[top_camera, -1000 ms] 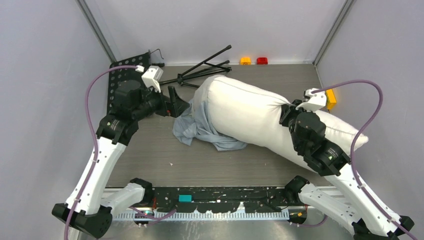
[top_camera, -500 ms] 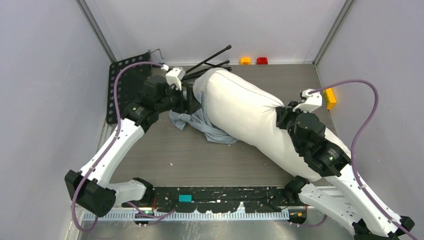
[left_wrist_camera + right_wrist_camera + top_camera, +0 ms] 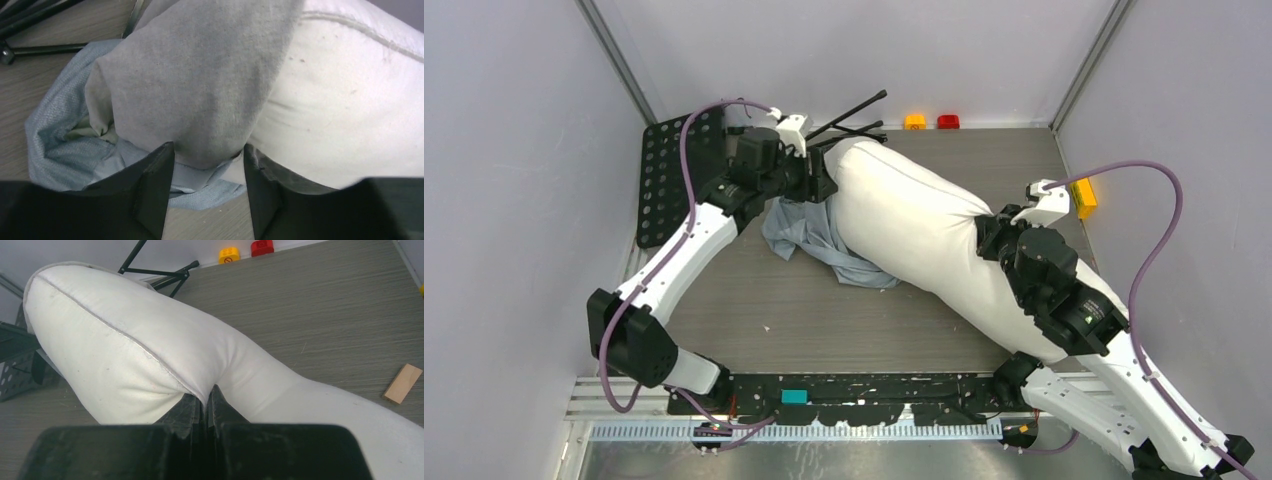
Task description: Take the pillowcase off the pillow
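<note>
The tabletop outward of my gripper is bare, so next I will lift the pinched seam with my right gripper, carry it outward over that stretch and let it go.
The white pillow (image 3: pixel 914 225) lies diagonally across the table, from the far left to the near right. The blue-grey pillowcase (image 3: pixel 809 235) is bunched on the table under its left end, off nearly all of the pillow. My left gripper (image 3: pixel 820 182) is open at the pillow's far-left corner. In the left wrist view its fingers (image 3: pixel 156 185) straddle a grey fold (image 3: pixel 200 95) of the pillowcase (image 3: pixel 65 145), which covers the pillow's end. My right gripper (image 3: pixel 986 228) is shut on a pinch of the pillow's seam (image 3: pixel 165 367) near its middle; its closed tips show in the right wrist view (image 3: pixel 207 396).
A black tripod (image 3: pixel 849 118) lies at the back behind the pillow. A yellow brick (image 3: pixel 914 121) and a red brick (image 3: pixel 948 121) sit by the back wall. A yellow block (image 3: pixel 1084 196) is at the right, a wooden block (image 3: pixel 402 383) nearby. A black perforated plate (image 3: pixel 664 175) is far left.
My left arm has swung right and farther back, from beside the pillowcase to the pillow's far-left corner. The pillow and pillowcase shifted slightly left. My right gripper kept its pinch.
</note>
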